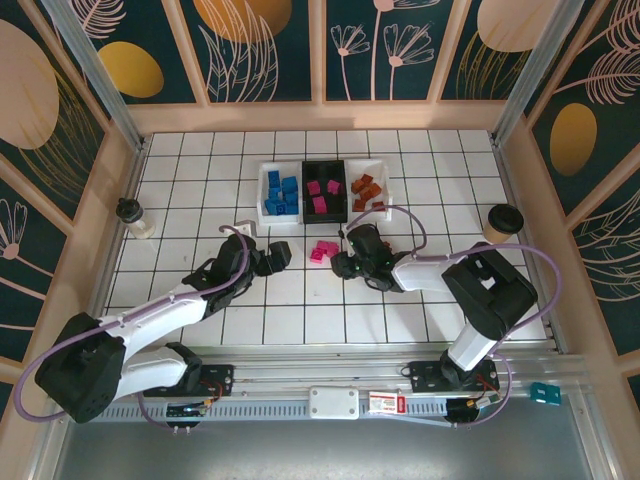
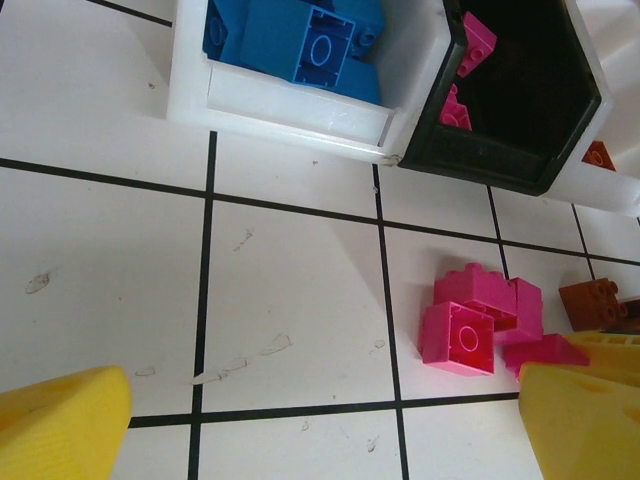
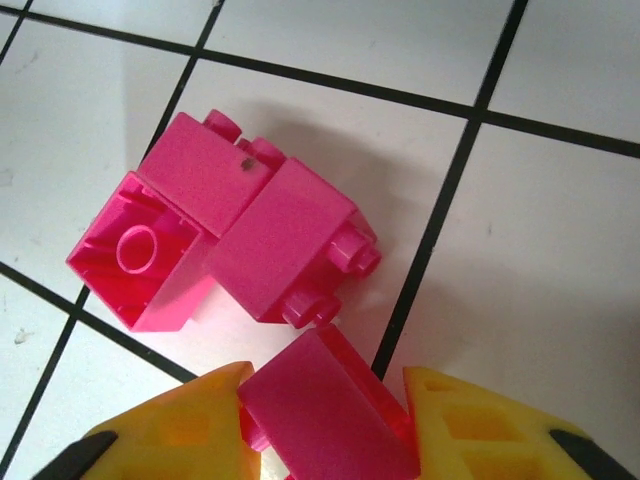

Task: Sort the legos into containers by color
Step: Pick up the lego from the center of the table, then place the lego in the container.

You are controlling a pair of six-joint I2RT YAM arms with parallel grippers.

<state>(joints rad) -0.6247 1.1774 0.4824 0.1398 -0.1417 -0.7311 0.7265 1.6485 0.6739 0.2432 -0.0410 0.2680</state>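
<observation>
My right gripper will lift its pink lego next, then carry it outward over the black bin [image 1: 324, 165] and release it, as that bin holds pink legos.
Three bins stand in a row at the back: a white bin [image 1: 264, 192] with blue legos [image 1: 282, 192], a black bin [image 1: 324, 165] with pink legos, and a white bin [image 1: 384, 185] with orange-brown legos [image 1: 366, 190]. A few loose pink legos [image 1: 323, 250] lie on the tiles in front of them. My right gripper [image 1: 345, 263] is just right of that cluster, its yellow fingers shut on one pink lego [image 3: 330, 410] next to three other pink legos [image 3: 230, 230]. My left gripper [image 1: 281, 258] is open over bare tile, left of the pink legos [image 2: 470, 325]. A few brown legos [image 2: 592, 300] lie beyond them.
A paper cup with a dark lid [image 1: 502, 222] stands at the right wall. A small bottle [image 1: 133, 217] stands at the left wall. Wooden walls enclose the tiled floor on three sides.
</observation>
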